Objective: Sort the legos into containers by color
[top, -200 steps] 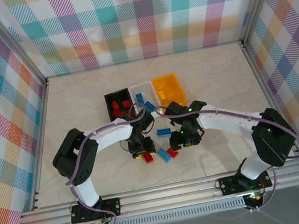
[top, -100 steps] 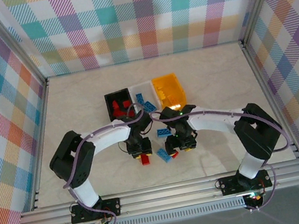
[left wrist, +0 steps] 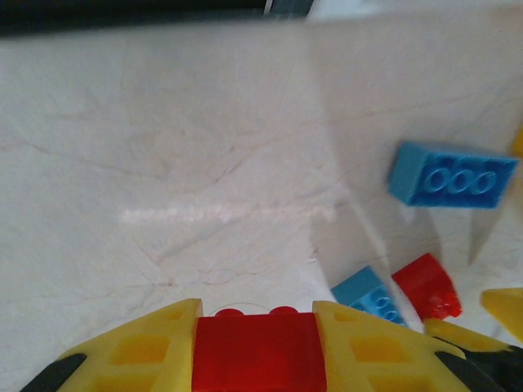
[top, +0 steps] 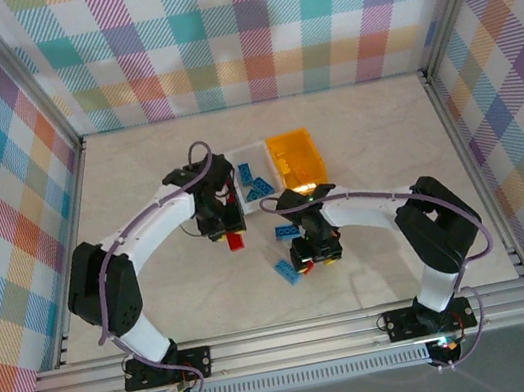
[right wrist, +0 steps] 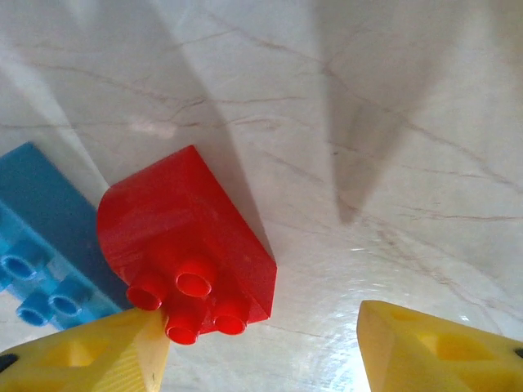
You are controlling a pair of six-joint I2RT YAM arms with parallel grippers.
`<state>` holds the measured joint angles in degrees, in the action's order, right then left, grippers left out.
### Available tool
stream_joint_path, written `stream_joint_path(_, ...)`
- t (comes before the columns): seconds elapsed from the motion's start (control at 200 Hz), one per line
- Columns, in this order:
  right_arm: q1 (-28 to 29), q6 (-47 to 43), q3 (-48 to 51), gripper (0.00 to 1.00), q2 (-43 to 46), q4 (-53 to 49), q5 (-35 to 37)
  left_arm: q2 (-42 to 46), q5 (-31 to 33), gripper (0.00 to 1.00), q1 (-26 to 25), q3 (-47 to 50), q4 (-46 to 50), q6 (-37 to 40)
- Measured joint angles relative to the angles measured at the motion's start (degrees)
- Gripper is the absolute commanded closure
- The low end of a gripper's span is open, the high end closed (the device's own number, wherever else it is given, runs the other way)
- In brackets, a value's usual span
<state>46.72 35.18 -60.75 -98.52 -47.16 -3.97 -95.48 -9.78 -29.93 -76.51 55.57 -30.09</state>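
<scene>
The left gripper will carry the red lego outward over the inside of the black bin, where red shows past the arm, and will then release it.
My left gripper (top: 235, 238) is shut on a red lego (left wrist: 257, 353), held above the table just in front of the bins. My right gripper (right wrist: 261, 343) is open and low over the table. A second red lego (right wrist: 184, 245) stands upright by the gripper's left finger (right wrist: 98, 355), studs up, and a blue lego (right wrist: 41, 253) lies beside that. Another blue lego (top: 288, 230) lies behind the right gripper (top: 313, 254). The white bin (top: 256, 148) holds blue legos, and the orange-yellow bin (top: 295, 154) stands to its right. The left arm hides the black bin.
The three bins stand in a row at mid-table. The loose legos lie close together between the two grippers. Checked walls and metal rails (top: 297, 337) enclose the table. Bare tabletop (top: 137, 177) lies left of the arms.
My left gripper has lifted a red lego from the pile and carried it back towards the bins. My right gripper has shifted left and lower, up to the other red lego.
</scene>
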Motion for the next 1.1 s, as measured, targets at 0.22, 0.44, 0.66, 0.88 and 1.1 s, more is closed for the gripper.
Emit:
stream_joint_path(0.22,-0.98,0.76,-0.11,0.36,1.6,-3.39,4.55,-6.23,0.0,0.75,5.75,-11.06,2.23,3.67)
stream_joint_path(0.44,-1.07,0.83,-0.11,0.32,5.84,-3.04,2.43,-14.08,0.2,0.74,9.38,-19.56,4.5,6.91)
stream_joint_path(0.66,-1.07,-1.27,-1.07,0.31,5.44,-1.68,-0.74,-21.62,0.7,0.74,12.72,-26.45,6.1,9.16)
stream_joint_path(0.88,-1.05,-5.68,-3.19,0.32,-0.39,-1.51,-0.11,-28.15,1.95,0.65,14.51,-33.46,7.98,10.69)
stream_joint_path(1.1,-1.05,-6.91,-5.81,0.33,-5.38,-1.27,0.26,-29.81,2.16,0.43,15.13,-36.26,9.14,11.65)
